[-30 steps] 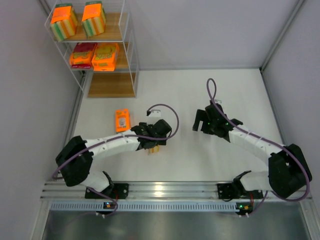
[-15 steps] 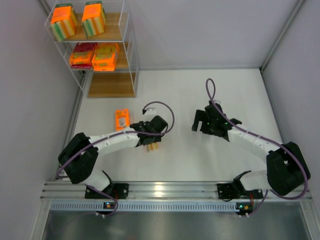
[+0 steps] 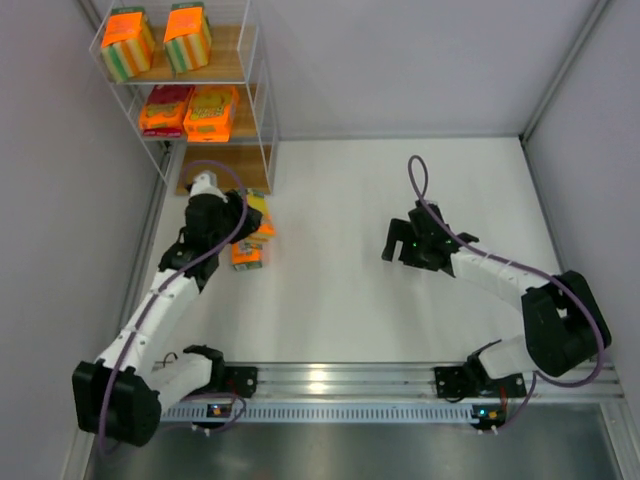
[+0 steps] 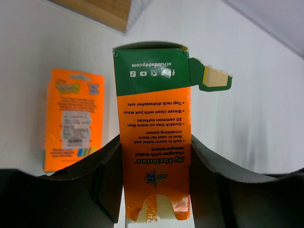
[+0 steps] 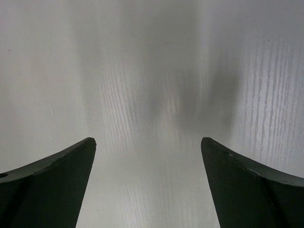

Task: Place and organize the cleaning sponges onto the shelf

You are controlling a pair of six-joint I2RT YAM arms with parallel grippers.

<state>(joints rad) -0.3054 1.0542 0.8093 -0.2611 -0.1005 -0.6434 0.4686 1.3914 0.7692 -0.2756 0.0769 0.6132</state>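
Note:
My left gripper tilts level, reaches outward and releases the pack on the bottom board's end [image 3: 254, 170] [image 4: 114, 12] opposite the wall next, as that board lies outward of my fingertips.
My left gripper [image 3: 244, 214] is shut on an orange sponge pack [image 3: 262, 220] and holds it just in front of the shelf's bottom board [image 3: 225, 172]. In the left wrist view the held pack [image 4: 153, 109] is orange with a green top and sits between both fingers [image 4: 104, 175]. A second flat orange pack [image 3: 246, 253] lies on the table beside it and also shows in the left wrist view [image 4: 73, 118]. The white wire shelf [image 3: 262, 90] holds two striped blocky packs [image 3: 127, 42] on the top board and two flat packs [image 3: 210, 112] on the middle board. My right gripper [image 3: 400, 241] is open and empty.
The grey side wall [image 3: 60, 200] runs close along the left of the shelf and my left arm. In the right wrist view the open gripper [image 5: 148, 152] faces only bare white table [image 5: 152, 71]. A metal rail [image 3: 320, 380] runs along the near edge.
My left arm has swung from the table's middle to the left and back toward the shelf, carrying the pack. The right arm has barely moved.

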